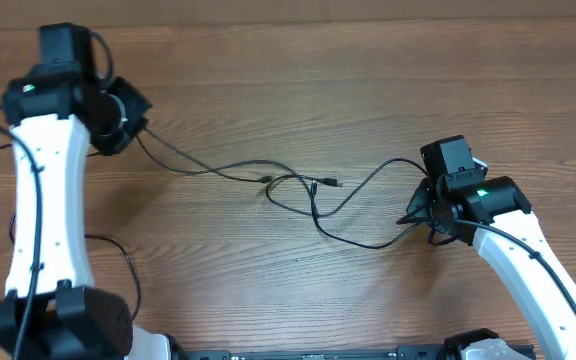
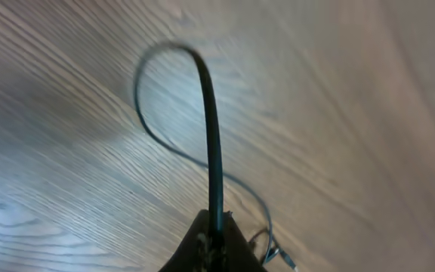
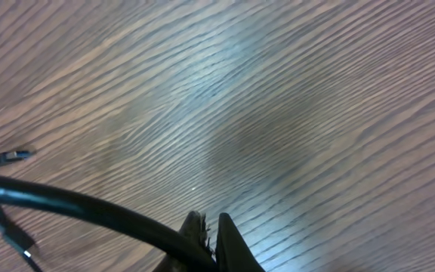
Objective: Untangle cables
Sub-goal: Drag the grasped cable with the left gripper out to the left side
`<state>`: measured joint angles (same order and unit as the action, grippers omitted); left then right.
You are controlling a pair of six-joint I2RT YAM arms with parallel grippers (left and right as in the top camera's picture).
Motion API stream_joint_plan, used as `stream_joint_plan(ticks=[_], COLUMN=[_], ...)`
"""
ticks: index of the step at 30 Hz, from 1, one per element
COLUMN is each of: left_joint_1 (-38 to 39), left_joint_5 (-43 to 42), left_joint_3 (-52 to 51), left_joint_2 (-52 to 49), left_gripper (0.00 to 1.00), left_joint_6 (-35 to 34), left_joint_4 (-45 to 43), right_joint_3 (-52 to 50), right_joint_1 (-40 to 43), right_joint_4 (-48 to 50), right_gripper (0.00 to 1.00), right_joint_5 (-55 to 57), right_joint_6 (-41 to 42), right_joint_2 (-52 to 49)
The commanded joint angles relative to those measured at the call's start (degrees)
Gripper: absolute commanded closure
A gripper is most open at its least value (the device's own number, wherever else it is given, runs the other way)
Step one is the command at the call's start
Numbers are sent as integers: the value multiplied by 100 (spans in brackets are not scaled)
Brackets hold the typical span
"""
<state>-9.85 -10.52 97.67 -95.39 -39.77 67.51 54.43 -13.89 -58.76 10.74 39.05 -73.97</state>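
Observation:
I will next pull left in the overhead view with my left gripper and release beside the loose cable there, since the held piece of cable still crosses the other.
Thin black cables (image 1: 313, 195) lie across the middle of the wooden table, crossing in a small knot with plug ends (image 1: 330, 183) beside it. One strand runs up-left to my left gripper (image 1: 138, 130), which is shut on it. In the left wrist view the held cable (image 2: 211, 136) rises from the shut fingertips (image 2: 216, 240) and loops away, with plug ends (image 2: 278, 255) lying behind. Another strand leads right to my right gripper (image 1: 415, 215). In the right wrist view that cable (image 3: 74, 202) enters the shut gripper (image 3: 211, 245) from the left.
The thicker black wires of the left arm (image 1: 118, 262) trail near its base at the lower left. Small plug ends (image 3: 13, 156) lie at the left edge of the right wrist view. The table's front edge (image 1: 308, 352) holds the arm mounts.

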Motion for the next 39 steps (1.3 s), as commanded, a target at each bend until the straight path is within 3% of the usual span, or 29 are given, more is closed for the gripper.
stream_joint_plan(ticks=[1, 11, 21, 28, 35, 39], left_joint_1=[-341, -616, 365, 293, -446, -734], left_joint_5=[-111, -726, 125, 1270, 3897, 4806], left_joint_3=[90, 85, 85, 160, 1189, 1740], left_joint_2=[481, 728, 721, 776, 929, 964], left_gripper=[95, 96, 96, 96, 96, 94], left_joint_6=[173, 334, 769, 765, 649, 544], left_joint_4=[-20, -37, 0, 140, 774, 876], right_joint_3=[81, 81, 81, 81, 81, 81], right_joint_1=[13, 13, 13, 13, 13, 13], right_joint_4=[-9, -15, 11, -13, -35, -33], right_gripper=[96, 96, 96, 96, 96, 96], right_joint_5=[275, 269, 201, 199, 164, 157], right_joint_6=[96, 162, 162, 160, 162, 164], right_joint_2=[68, 68, 68, 68, 68, 68])
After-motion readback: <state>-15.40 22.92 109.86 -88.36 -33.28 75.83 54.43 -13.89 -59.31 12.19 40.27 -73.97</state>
